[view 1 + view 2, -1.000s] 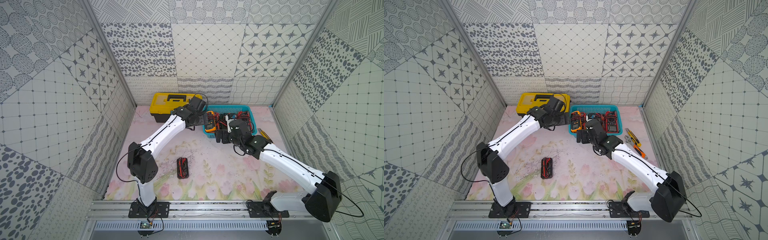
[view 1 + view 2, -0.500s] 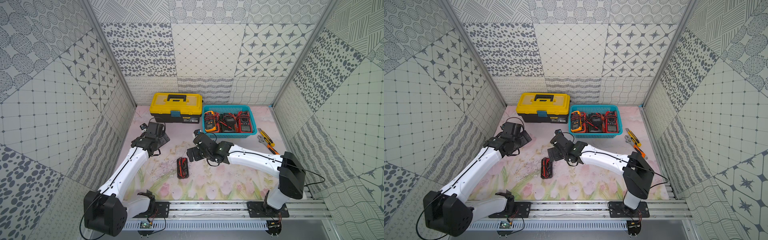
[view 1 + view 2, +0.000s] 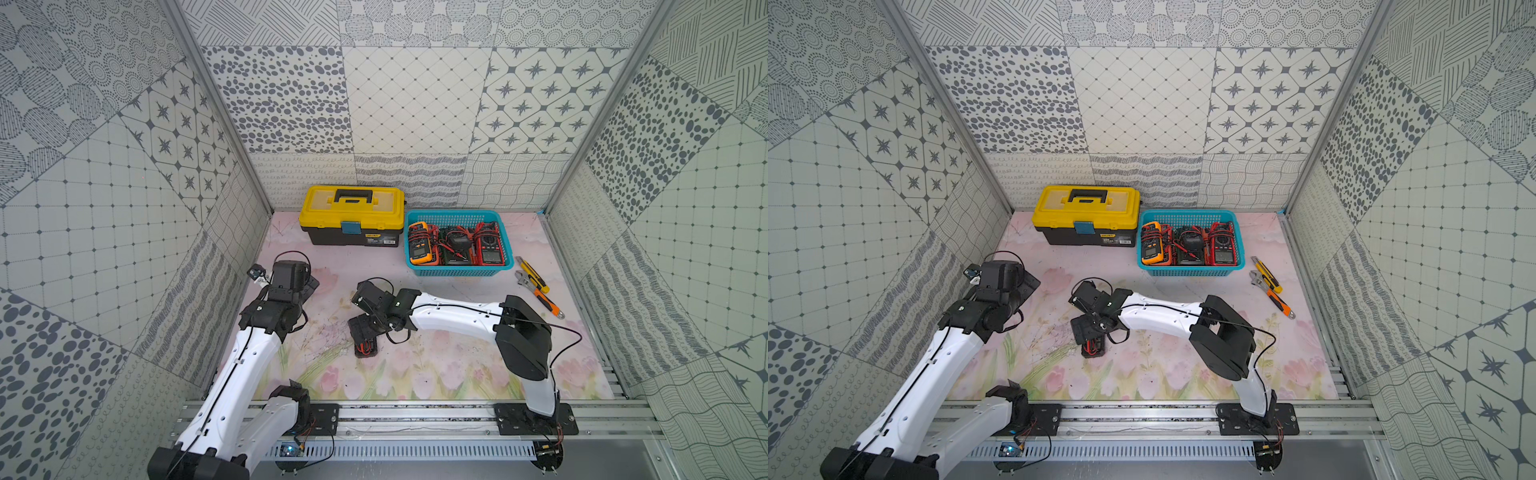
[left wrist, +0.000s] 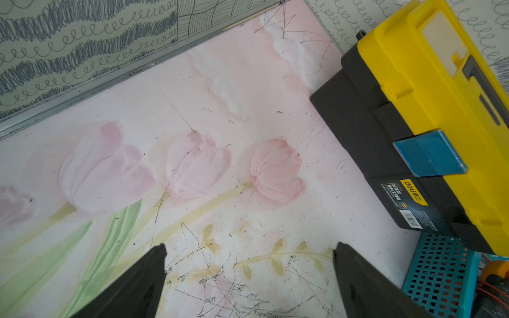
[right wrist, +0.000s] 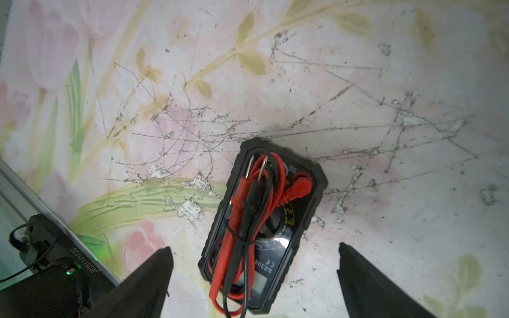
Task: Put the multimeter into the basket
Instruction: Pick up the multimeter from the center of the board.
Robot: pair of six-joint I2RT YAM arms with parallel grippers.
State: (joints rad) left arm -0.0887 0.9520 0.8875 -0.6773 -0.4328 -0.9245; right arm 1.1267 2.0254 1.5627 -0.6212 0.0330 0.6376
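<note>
My right gripper comes down over the black multimeter's body (image 3: 365,346) (image 5: 263,230) next, a finger to each side, since bare mat beside both long sides leaves room to close.
A black multimeter (image 3: 365,348) (image 3: 1094,348) lies flat on the flowered mat, with red and black leads bundled on its face (image 5: 264,220). My right gripper (image 5: 253,247) (image 3: 360,328) hovers open over its display end, one finger on each side, touching nothing. The turquoise basket (image 3: 457,272) (image 3: 1187,272) stands at the back right and holds three other multimeters: orange, black and red. My left gripper (image 4: 249,245) (image 3: 309,286) is open and empty over bare mat at the left, with a corner of the basket (image 4: 438,272) in its view.
A yellow-lidded black toolbox (image 3: 351,212) (image 3: 1088,208) (image 4: 429,82) stands shut to the left of the basket. A wrench and a utility knife (image 3: 536,286) (image 3: 1271,286) lie by the right wall. Patterned walls close in three sides.
Both arms have drawn back from the basket and toolbox. The right gripper has come down over the black multimeter on the mat; the left has settled at the mat's left side. Both stay open.
</note>
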